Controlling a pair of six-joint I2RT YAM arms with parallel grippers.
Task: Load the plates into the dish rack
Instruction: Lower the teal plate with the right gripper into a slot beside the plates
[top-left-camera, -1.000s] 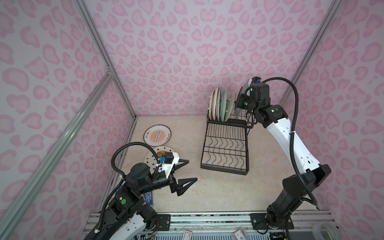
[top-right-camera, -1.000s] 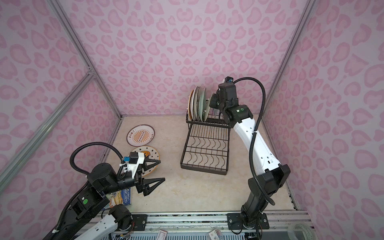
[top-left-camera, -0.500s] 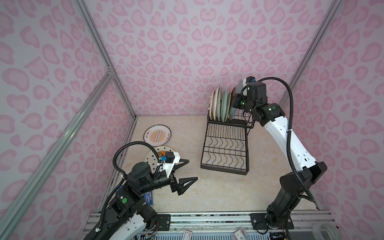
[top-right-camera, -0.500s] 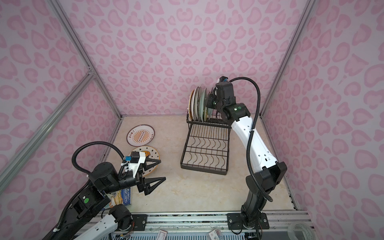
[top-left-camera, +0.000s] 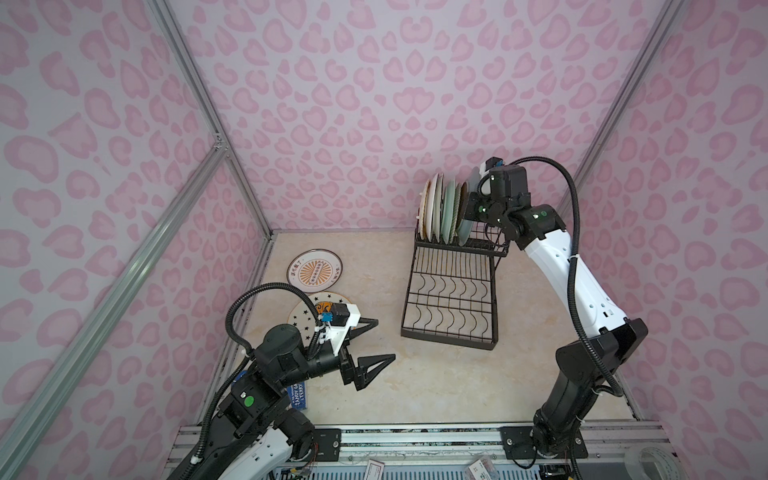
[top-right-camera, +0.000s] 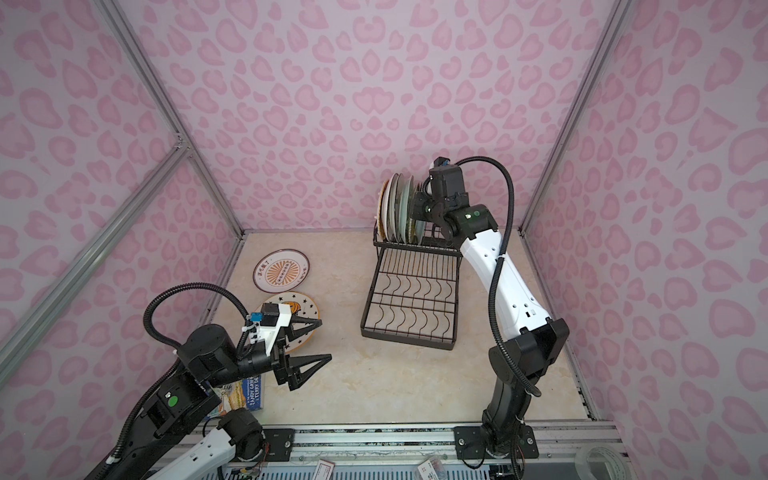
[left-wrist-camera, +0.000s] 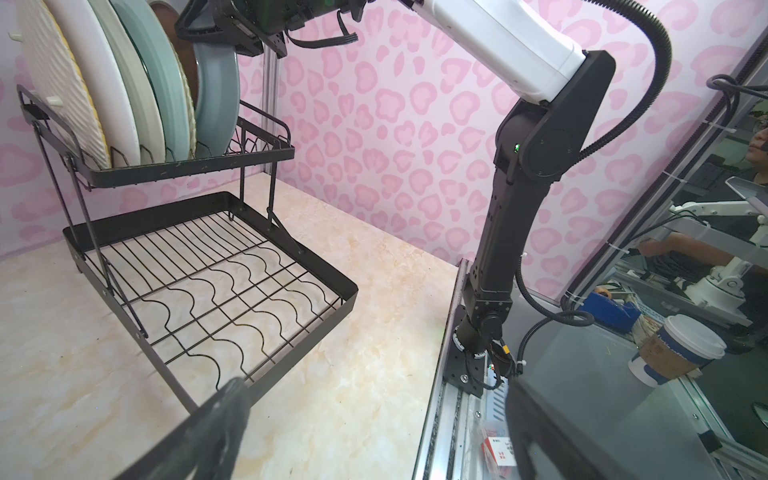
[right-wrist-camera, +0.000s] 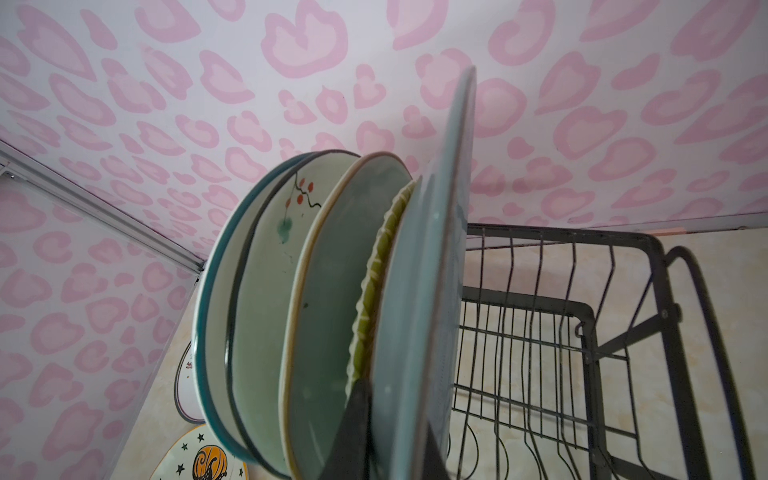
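Note:
The lower edge of the pale blue plate already reaches the wires of the raised level. My right gripper will next move down a little toward those wires and then let go of the plate.
The black wire dish rack (top-left-camera: 451, 291) (top-right-camera: 409, 299) (left-wrist-camera: 208, 282) stands at the back right. Several plates (top-left-camera: 438, 212) (top-right-camera: 395, 212) stand on edge in its raised tier. My right gripper (top-left-camera: 478, 203) (top-right-camera: 419, 208) (right-wrist-camera: 395, 432) is shut on a pale blue plate (left-wrist-camera: 218, 104) (right-wrist-camera: 424, 291), held upright beside a yellow woven-look plate (right-wrist-camera: 374, 291), its lower edge down at the tier's wires. A sunburst plate (top-left-camera: 314, 271) (top-right-camera: 281, 270) and a star plate (top-left-camera: 303, 316) (top-right-camera: 301, 301) lie flat at the left. Just right of the star plate, my left gripper (top-left-camera: 384, 338) (top-right-camera: 325, 338) (left-wrist-camera: 376, 388) hovers open and empty.
A blue-covered book (top-left-camera: 297, 397) (top-right-camera: 249, 390) lies under the left arm near the front rail. The rack's lower tier (left-wrist-camera: 232, 291) of wavy wires holds nothing. Pink patterned walls close in the back and both sides. A paper cup (left-wrist-camera: 673, 353) stands outside the cell.
The right arm has shifted slightly left with the pale blue plate, bringing it closer to the standing plates. The left arm has not moved.

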